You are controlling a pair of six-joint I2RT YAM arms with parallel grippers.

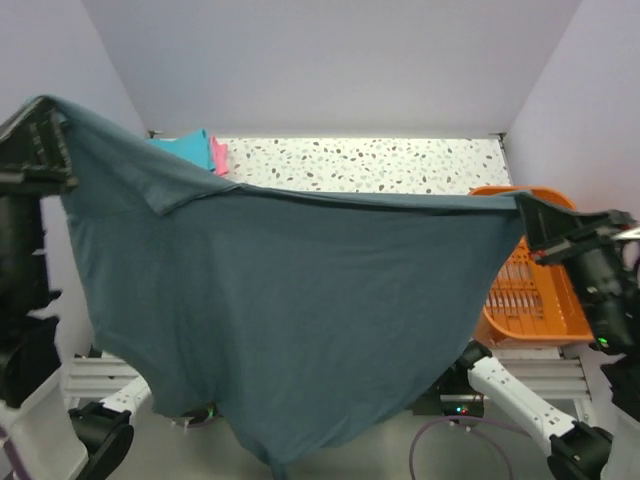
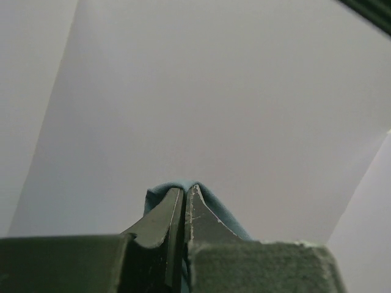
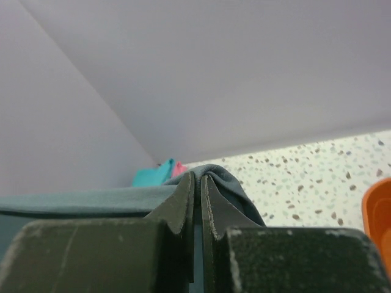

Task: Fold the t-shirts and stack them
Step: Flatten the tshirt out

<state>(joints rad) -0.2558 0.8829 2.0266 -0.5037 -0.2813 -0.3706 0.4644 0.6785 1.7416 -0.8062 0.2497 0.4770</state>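
The shirt's corner goes down toward the right in the top view with my left gripper and comes free next, since the speckled tabletop lies below on that side.
The dark slate blue-grey t-shirt (image 1: 300, 300) hangs spread wide in the air between my two arms and hides most of the table. My left gripper (image 1: 45, 120) is shut on its upper left corner, high at the left. In the left wrist view the cloth (image 2: 220, 210) wraps over my shut left gripper (image 2: 185, 189). My right gripper (image 1: 535, 215) is shut on the upper right corner. In the right wrist view the cloth (image 3: 235, 189) bunches over my shut right gripper (image 3: 198, 177). The turquoise t-shirt (image 1: 190, 148) and the pink t-shirt (image 1: 219, 155) lie at the table's far left.
An orange plastic bin (image 1: 535, 290) stands at the table's right side, just below my right gripper. The speckled tabletop (image 1: 380, 165) shows behind the hanging shirt. Pale walls close in the back and both sides.
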